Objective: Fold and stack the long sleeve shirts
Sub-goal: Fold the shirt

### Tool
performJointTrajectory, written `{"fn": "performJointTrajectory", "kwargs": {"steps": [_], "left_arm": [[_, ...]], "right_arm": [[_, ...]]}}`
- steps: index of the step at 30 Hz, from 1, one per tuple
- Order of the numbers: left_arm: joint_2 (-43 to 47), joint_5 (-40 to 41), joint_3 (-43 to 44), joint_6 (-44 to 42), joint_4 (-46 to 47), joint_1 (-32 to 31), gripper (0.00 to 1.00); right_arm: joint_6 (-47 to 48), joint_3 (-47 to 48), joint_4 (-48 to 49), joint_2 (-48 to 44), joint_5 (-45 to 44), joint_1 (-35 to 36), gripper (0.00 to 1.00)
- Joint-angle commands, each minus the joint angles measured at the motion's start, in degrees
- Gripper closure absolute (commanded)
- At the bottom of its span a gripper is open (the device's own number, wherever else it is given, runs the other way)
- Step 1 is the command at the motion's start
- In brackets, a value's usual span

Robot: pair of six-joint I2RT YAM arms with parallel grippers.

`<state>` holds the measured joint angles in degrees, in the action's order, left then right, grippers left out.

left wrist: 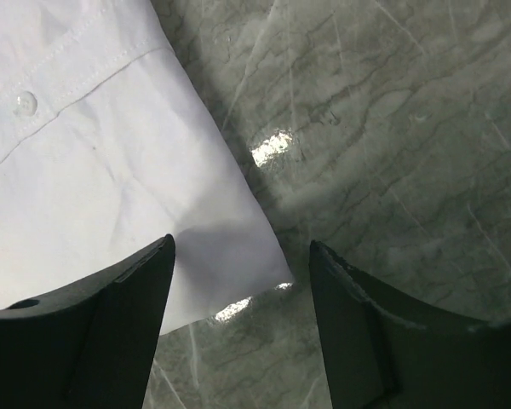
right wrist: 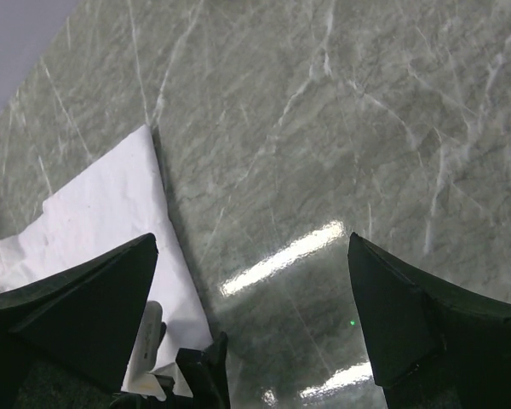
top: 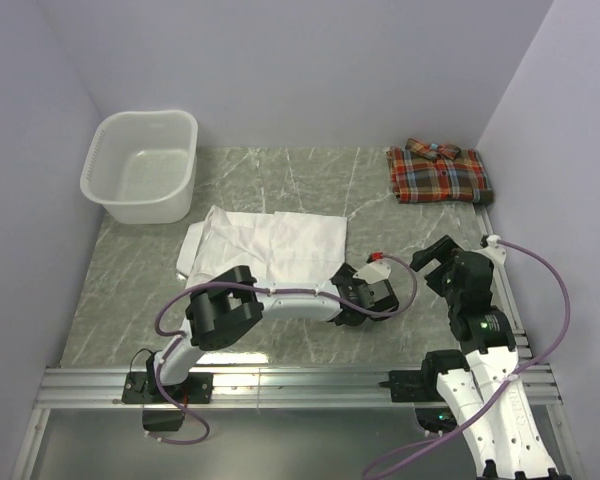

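Observation:
My right gripper should next go down and across onto the edge of the white shirt beside my left gripper, because its open fingers are over bare table.
The white shirt [top: 270, 245] lies flattened in the middle of the table, partly folded. My left gripper [top: 352, 292] is open and empty, hovering just above the shirt's near right corner [left wrist: 264, 273]. That corner sits between my fingers [left wrist: 119, 324] in the left wrist view. The plaid shirt [top: 438, 172] lies folded at the far right corner. My right gripper [top: 435, 262] is open and empty, above bare table to the right of the white shirt [right wrist: 94, 213].
A white plastic laundry basket [top: 142, 165] stands at the far left. The table is grey-green marble [top: 380, 215], with walls on the left, back and right. The left arm's wrist [right wrist: 179, 375] shows at the bottom of the right wrist view.

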<state>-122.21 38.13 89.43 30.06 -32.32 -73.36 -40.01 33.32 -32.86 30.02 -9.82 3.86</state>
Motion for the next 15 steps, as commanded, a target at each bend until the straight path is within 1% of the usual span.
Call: {"fn": "performJointTrajectory", "kwargs": {"steps": [1,2,4,5,7,8,10,11,15], "left_arm": [[-1.62,1.86,2.33,-0.36,-1.43,0.06,0.3],[-1.8,1.77,2.07,-0.18,-1.61,0.06,0.36],[-2.06,1.34,1.89,0.69,-1.87,0.06,0.45],[-2.15,1.25,1.8,0.87,-2.31,0.06,0.58],[-2.15,1.33,1.8,1.4,-2.84,0.06,0.69],[-1.98,1.33,1.54,1.66,-2.93,0.06,0.79],[-1.28,1.51,1.19,1.75,-3.02,0.15,0.89],[-1.1,2.12,1.19,1.93,-3.19,0.24,0.99],[2.31,1.87,-0.3,3.16,-2.76,1.29,0.99]], "right_arm": [[0.11,-0.45,1.57,0.21,0.59,-0.26,0.01],[0.02,-0.45,1.75,0.82,1.03,-0.34,0.01],[-0.16,-0.63,2.45,1.27,2.17,-0.34,0.01],[-0.24,-0.8,2.71,1.7,2.53,-0.43,0.01],[0.02,-1.06,3.5,1.97,3.49,-0.34,0.01],[0.02,-1.07,3.77,2.41,3.58,-0.26,0.02],[0.37,-1.24,4.64,2.76,4.63,-0.34,0.02],[0.46,-1.15,5.17,3.37,5.07,-0.43,0.02],[0.03,-0.98,7.98,7.32,9.64,-0.34,0.02]]}}
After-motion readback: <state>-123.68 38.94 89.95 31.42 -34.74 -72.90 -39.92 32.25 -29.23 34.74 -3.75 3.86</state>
